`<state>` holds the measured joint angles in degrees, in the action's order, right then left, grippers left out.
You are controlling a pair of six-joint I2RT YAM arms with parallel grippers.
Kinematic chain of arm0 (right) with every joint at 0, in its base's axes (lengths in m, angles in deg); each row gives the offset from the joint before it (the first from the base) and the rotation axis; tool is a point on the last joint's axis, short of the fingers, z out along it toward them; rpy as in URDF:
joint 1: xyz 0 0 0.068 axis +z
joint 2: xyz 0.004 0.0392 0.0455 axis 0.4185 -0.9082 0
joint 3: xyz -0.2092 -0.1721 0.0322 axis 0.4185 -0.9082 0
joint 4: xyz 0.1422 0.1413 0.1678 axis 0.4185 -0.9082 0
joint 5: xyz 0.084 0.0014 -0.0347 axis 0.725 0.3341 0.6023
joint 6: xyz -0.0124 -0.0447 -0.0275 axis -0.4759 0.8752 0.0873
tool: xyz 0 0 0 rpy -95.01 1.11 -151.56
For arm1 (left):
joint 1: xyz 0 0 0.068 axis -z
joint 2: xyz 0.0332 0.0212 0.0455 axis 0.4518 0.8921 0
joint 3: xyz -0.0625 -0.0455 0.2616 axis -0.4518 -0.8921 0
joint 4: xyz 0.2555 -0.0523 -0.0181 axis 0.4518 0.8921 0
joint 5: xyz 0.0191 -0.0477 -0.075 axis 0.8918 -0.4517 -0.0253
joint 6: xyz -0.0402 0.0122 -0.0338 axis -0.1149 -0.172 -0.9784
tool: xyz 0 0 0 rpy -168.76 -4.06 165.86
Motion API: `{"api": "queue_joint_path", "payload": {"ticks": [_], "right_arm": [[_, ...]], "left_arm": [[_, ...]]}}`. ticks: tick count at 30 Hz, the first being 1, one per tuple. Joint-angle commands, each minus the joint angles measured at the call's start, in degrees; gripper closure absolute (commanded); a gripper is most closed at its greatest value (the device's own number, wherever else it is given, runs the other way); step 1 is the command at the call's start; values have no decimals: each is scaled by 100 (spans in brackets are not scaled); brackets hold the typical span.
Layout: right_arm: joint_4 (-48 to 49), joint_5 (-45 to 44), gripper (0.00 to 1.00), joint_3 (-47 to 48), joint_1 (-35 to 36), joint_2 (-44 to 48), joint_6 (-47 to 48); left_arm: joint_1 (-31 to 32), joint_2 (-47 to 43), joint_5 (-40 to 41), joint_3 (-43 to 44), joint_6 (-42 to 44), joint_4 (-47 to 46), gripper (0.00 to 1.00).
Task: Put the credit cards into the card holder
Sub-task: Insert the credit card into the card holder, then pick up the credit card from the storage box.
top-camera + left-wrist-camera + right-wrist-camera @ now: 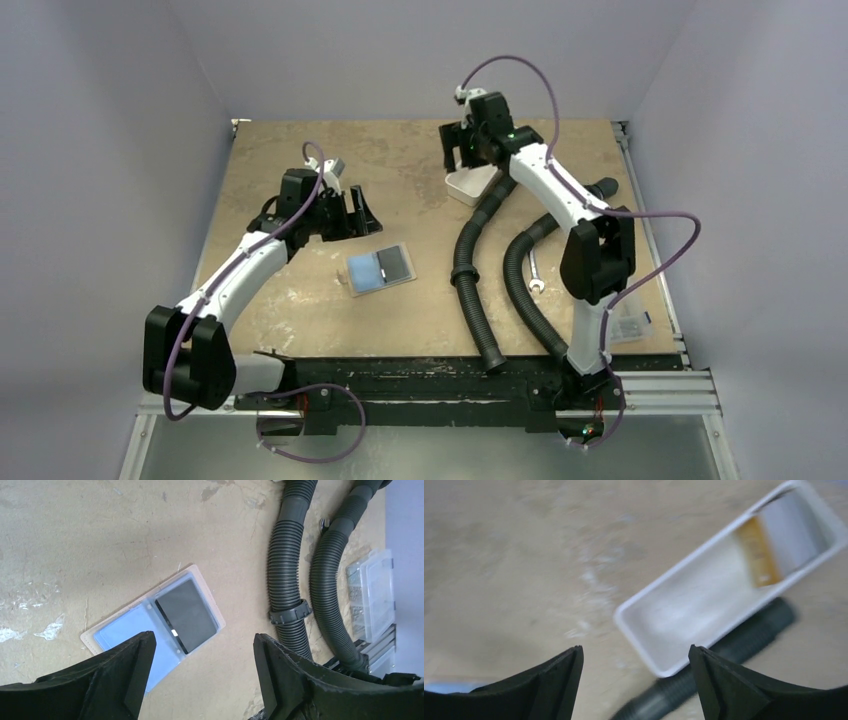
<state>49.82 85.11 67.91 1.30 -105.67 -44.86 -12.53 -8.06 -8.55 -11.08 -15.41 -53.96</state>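
Observation:
The orange-tan card sits at the tray's far end. The card's upper edge (773,550) comes next, as my right gripper moves outward and down to close on it.
The card holder (381,268) lies open flat mid-table. In the left wrist view its tan rim (210,592) frames a light blue card (125,629) in one leaf and a black card (187,614) in the other. My left gripper (202,642) hovers open just above and beside the holder (360,213), holding nothing. My right gripper (636,652) is open and empty over the near end of the white tray (684,615) at the table's back (458,150). An orange-tan card (760,550) lies at the tray's far end, blurred, beside a pale grey patch.
One black corrugated hose (468,262) (520,275) runs from the tray toward the front edge, another from the table's right back, both seen in the left wrist view too (287,555). A small wrench (535,272) lies right of them. A clear plastic compartment box (372,595) sits at the table's right edge.

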Motion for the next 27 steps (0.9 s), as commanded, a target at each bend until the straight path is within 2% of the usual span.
{"api": "queue_joint_path", "payload": {"ticks": [1,4,10,13,16,27], "right_arm": [[-471,-1939,13,1079,-271,-661,1490],[-392,-2080,14,1681,-513,-1108,1975],[-408,-2290,19,2689,-689,-1976,2709],[-283,-2522,27,2777,-698,-2235,2929],[-117,-2666,31,2813,-717,-2413,3082],[304,-3134,33,3007,-717,-2880,3534]], "left_arm": [[114,137,-102,311,624,-159,23],[381,128,398,373,887,-75,23],[539,18,513,3,948,-407,23],[583,-9,569,-9,1003,-355,23],[601,-5,524,-12,1026,-349,23],[605,72,443,-19,1045,-371,23]]}}
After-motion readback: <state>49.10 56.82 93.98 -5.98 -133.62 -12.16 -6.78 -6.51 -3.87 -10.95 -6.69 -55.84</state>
